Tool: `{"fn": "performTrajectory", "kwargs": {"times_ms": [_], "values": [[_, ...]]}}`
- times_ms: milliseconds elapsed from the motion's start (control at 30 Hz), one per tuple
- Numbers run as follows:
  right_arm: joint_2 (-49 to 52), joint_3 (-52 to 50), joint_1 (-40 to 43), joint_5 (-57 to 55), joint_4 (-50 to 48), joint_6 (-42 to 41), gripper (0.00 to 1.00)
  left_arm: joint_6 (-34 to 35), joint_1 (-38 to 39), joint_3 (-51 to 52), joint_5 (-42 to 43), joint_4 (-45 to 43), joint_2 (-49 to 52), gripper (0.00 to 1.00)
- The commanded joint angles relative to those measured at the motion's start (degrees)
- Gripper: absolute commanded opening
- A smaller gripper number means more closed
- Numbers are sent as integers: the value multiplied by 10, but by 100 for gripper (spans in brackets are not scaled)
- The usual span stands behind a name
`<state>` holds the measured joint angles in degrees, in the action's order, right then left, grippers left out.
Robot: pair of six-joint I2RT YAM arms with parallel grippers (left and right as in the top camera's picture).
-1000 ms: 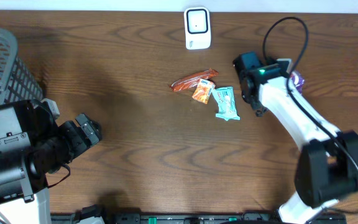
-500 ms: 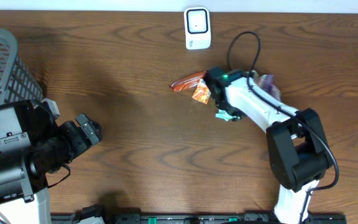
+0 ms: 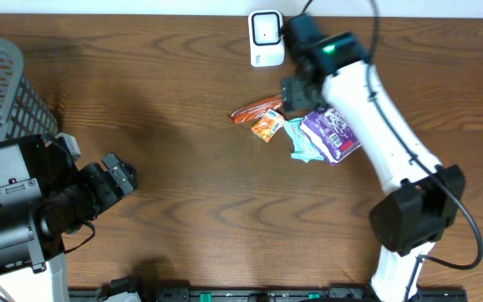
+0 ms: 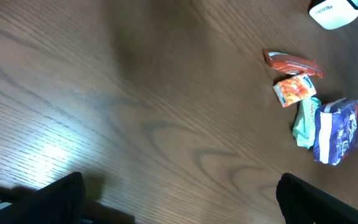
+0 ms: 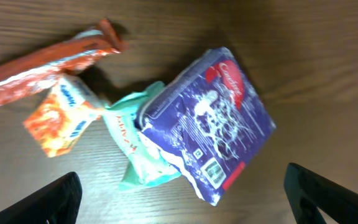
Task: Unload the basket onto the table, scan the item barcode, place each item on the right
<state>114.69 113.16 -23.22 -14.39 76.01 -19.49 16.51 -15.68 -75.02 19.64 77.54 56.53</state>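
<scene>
My right gripper swings to the right in the overhead view next, then comes down onto the purple package's red-marked edge, free of the teal packet [image 3: 302, 141].
A purple package [image 3: 332, 134] of Carefree liners lies flat on the wooden table, its edge resting on a teal packet [image 3: 302, 141]. In the right wrist view the purple package [image 5: 210, 118] shows a printed barcode [image 5: 213, 171] facing up. An orange packet [image 3: 267, 126] and a long red packet [image 3: 257, 109] lie just left of them. The white scanner [image 3: 267, 38] stands at the table's far edge. My right gripper [image 3: 298, 92] hovers open above the pile, holding nothing [image 5: 182, 205]. My left gripper [image 3: 120, 176] is open and empty over bare wood [image 4: 179, 208], far left of the packets.
A grey mesh basket [image 3: 7, 84] stands at the left edge, behind the left arm. The right arm's white links [image 3: 384, 143] stretch diagonally from the near right corner across to the pile. In the left wrist view the packets [image 4: 303, 99] lie at the upper right.
My right gripper swung left with the purple package, opened and let it go beside the teal packet, then drew up toward the scanner. The left arm has not moved.
</scene>
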Motion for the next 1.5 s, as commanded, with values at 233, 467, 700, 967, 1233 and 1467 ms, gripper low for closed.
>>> {"fn": "performTrajectory", "kwargs": {"times_ms": [233,467,700,967,1233,1467], "values": [[-3,-26,143,219,-2,155,99,1,0,-2,7,0,0,98],[-2,-77,218,346,-65,172,99,1,0,-2,7,0,0,98],[-2,-169,298,416,-115,172,99,1,0,-2,7,0,0,98],[-2,-275,390,555,-229,208,93,1,0,-2,7,0,0,98],[-2,-325,370,574,-368,241,91,1,0,-2,7,0,0,98],[14,-339,326,516,-432,248,93,1,0,-2,7,0,0,98]]}}
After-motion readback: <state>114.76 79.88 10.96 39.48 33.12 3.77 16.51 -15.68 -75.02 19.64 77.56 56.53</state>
